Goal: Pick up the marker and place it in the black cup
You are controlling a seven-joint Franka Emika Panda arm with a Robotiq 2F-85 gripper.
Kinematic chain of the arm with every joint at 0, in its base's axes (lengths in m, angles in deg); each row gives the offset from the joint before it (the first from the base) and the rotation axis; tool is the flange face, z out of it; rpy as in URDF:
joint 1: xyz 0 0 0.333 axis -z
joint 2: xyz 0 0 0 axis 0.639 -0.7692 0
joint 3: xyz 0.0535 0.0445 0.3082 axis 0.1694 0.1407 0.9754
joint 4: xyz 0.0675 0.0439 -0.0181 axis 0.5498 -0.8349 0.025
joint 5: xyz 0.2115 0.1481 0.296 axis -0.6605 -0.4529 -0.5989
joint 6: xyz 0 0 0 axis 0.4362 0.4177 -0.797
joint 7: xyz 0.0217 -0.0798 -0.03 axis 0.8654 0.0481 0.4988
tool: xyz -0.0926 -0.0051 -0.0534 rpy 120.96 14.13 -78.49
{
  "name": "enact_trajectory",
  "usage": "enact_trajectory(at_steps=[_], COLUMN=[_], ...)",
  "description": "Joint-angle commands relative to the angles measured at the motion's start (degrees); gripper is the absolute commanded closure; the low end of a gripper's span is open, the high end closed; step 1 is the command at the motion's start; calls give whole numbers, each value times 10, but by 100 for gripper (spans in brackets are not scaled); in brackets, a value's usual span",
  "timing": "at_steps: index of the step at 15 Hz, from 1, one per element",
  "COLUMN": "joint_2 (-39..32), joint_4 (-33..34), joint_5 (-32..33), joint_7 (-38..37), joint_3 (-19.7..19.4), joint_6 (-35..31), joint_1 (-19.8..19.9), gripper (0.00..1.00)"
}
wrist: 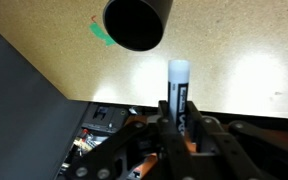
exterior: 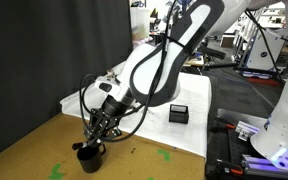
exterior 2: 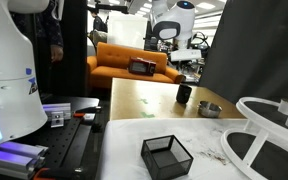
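The marker goes with my gripper toward the black cup's opening next and down for release, since its whitish tip still sits outside the cup's rim.
My gripper is shut on the marker, a dark stick with a whitish end that points away from the jaws. In the wrist view the black cup shows its round dark mouth at the top, a little left of the marker tip. In an exterior view the gripper hangs just above the black cup on the wooden table. In the far exterior view the black cup stands mid-table; the gripper is not clear there.
A black square box sits on the white cloth, also near the camera in the other view. A shiny silver metal cup lies right of the black cup. Green tape marks are on the table. A dark curtain stands behind.
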Motion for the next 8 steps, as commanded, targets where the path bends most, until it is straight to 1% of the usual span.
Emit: enact_trajectory(at_steps=[1,2,5,8], joint_2=[-42,-56,-82,-106], joint_4=[26,35,62,87], joint_5=[5,8,22,40], joint_7=[24,29,30,31], joint_3=[10,12,3,8], joint_6=[-21,-22,-17,-13], joint_1=[22,26,15,12], gripper=[95,95,95,95])
